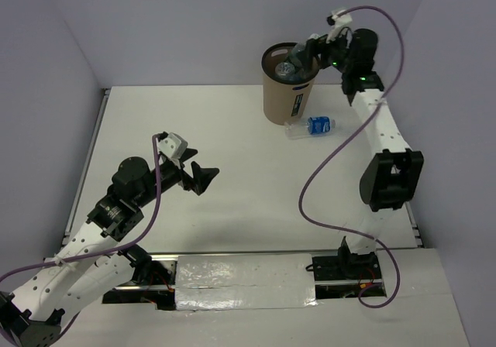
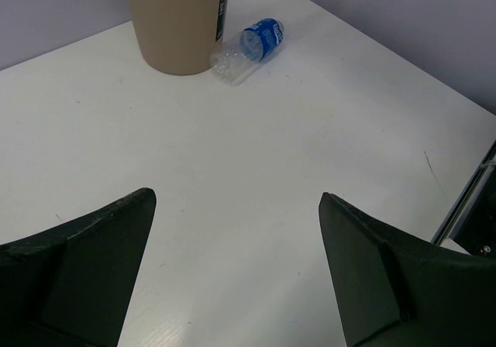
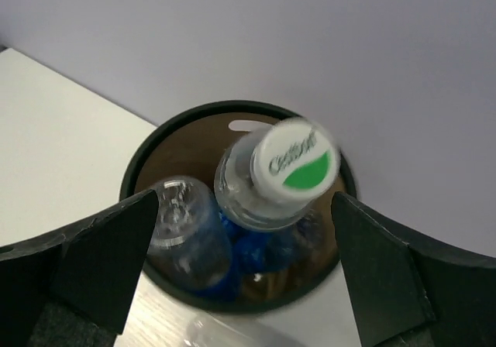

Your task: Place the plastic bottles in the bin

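Note:
My right gripper will next move back from the bin's rim and down onto the blue label of the lying bottle point(image 1: 318, 125), as it is still outside the bin.
The tan bin point(image 1: 285, 91) stands at the table's far side, with several plastic bottles point(image 1: 285, 69) inside. My right gripper point(image 1: 308, 56) hovers over its rim, open and empty. In the right wrist view the bin's dark rim point(image 3: 138, 169) rings a bottle with a white and green cap point(image 3: 294, 165), blurred, cap up between my open fingers, beside a clear blue-labelled bottle point(image 3: 184, 227). One blue-labelled bottle point(image 1: 314, 127) lies on its side against the bin's base, also in the left wrist view point(image 2: 249, 46) next to the bin point(image 2: 174, 22). My left gripper point(image 1: 203, 178) is open and empty above the table point(image 2: 238, 198).
Pale grey walls close the table at the back and sides. A dark rail point(image 2: 465, 207) runs along the table's right edge. The right arm's purple cable point(image 1: 325, 169) loops over the table's right side. A blurred clear bottle edge point(image 3: 225, 335) shows below the bin.

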